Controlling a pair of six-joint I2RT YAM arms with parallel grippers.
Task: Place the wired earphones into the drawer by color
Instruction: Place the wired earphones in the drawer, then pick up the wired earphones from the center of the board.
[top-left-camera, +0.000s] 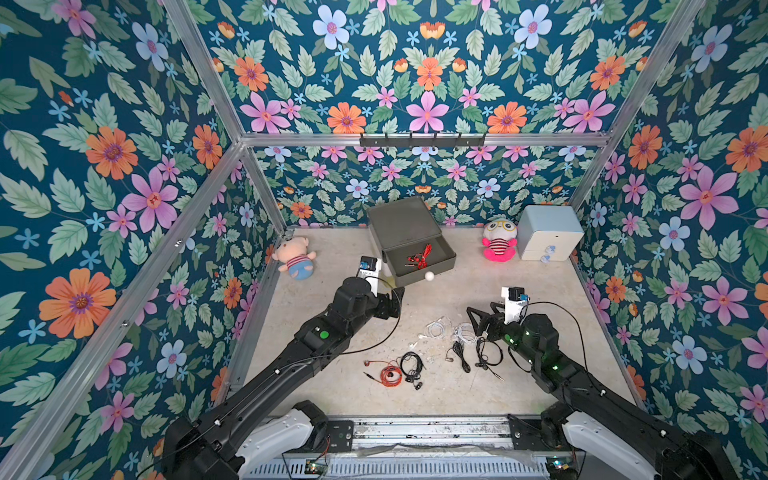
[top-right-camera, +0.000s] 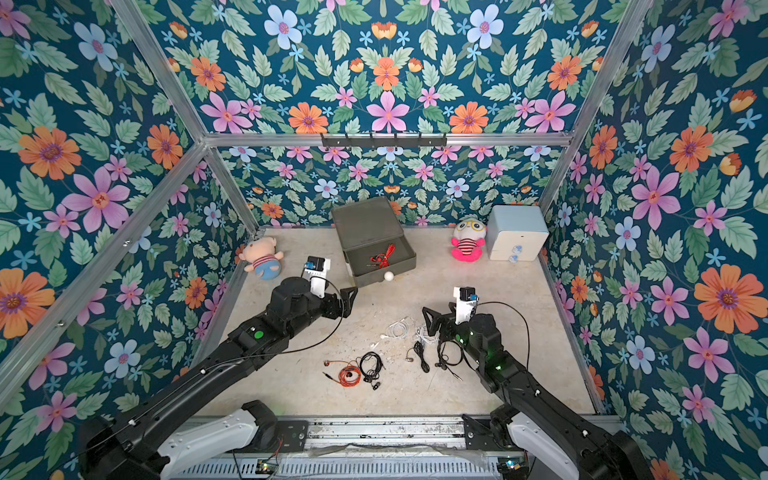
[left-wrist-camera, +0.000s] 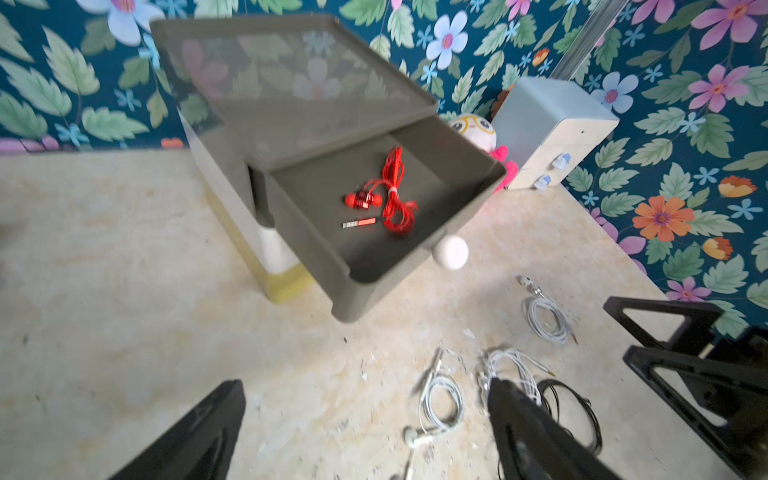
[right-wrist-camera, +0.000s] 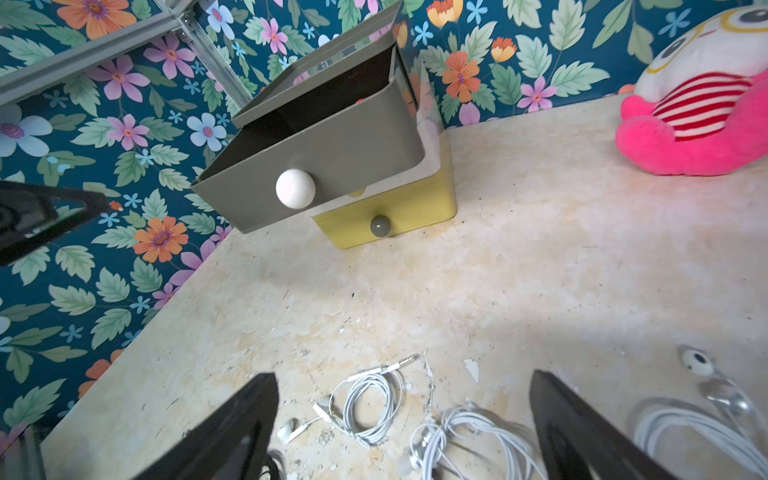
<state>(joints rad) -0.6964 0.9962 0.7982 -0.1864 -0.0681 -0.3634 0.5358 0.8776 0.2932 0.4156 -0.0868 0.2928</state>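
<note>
My left gripper draws back and tilts down onto the orange-red coil's rim away from the black coil next, since red earphones already lie in the drawer (left-wrist-camera: 316, 249).
The drawer chest (top-left-camera: 405, 220) stands at the back, and its grey top drawer (left-wrist-camera: 316, 249) is pulled out. Red wired earphones (left-wrist-camera: 388, 195) lie inside that drawer. My left gripper (left-wrist-camera: 365, 395) is open and empty, just in front of the chest's left corner (top-left-camera: 392, 297). My right gripper (right-wrist-camera: 403, 382) is open and empty, hovering over white earphones (right-wrist-camera: 370, 407). An orange-red coil (top-left-camera: 388, 376), black coils (top-left-camera: 411, 365) and more white coils (top-left-camera: 465, 332) lie on the table in front.
A pig plush (top-left-camera: 295, 257) sits at the back left. A pink striped plush (top-left-camera: 498, 241) and a pale blue two-drawer chest (top-left-camera: 548, 237) are at the back right. Flowered walls close in three sides.
</note>
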